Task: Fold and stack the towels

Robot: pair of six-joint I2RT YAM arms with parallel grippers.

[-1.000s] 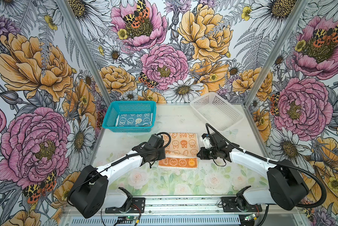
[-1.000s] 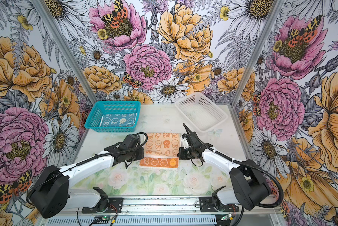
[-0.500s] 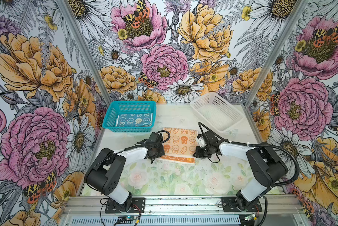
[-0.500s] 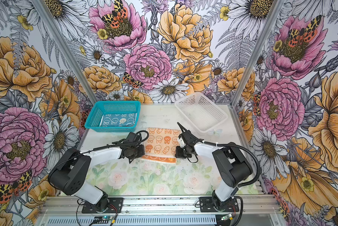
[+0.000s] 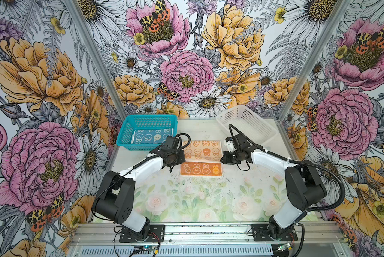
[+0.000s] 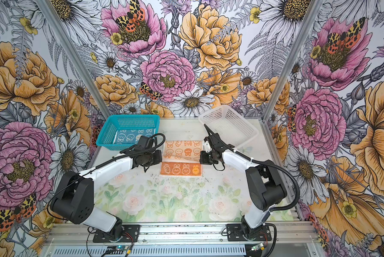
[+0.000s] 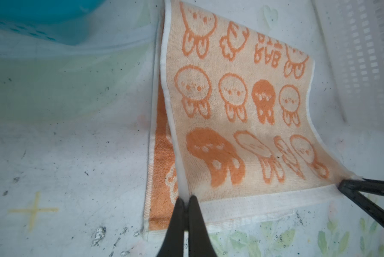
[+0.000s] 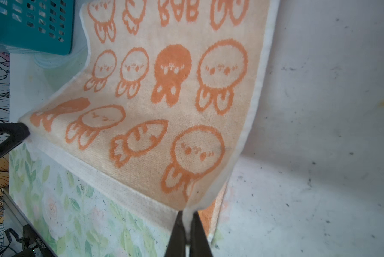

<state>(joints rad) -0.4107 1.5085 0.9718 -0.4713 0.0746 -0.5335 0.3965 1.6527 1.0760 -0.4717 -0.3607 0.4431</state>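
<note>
My left gripper draws back and down onto the orange part's near corner [image 5: 182,174] [image 7: 149,231] next and releases the towel's white-hemmed corner, since the towel's darker orange part still lies uncovered.
A peach-orange towel [image 5: 201,151] with cartoon faces lies mid-table, seen in both top views [image 6: 183,151]. Its pale side faces up and a darker orange strip [image 5: 201,169] shows along the near edge. My left gripper [image 7: 185,198] is shut on the towel's white-hemmed left corner, which is raised off the table. My right gripper [image 8: 187,212] is shut on the matching right corner. In a top view the left gripper [image 5: 182,159] and right gripper [image 5: 222,159] flank the towel. A teal towel [image 5: 151,138] with bunnies lies in the blue basket [image 5: 124,133].
A white perforated basket [image 5: 246,124] stands at the back right, close behind the right wrist. The blue basket sits just behind the left wrist. Floral walls close in on three sides. A metal rail [image 5: 208,231] carries both arm bases at the front.
Both grippers, still shut on the towel's corners, have moved away from the front edge. The towel's near edge now sits farther back and both arms have opened at the elbows.
</note>
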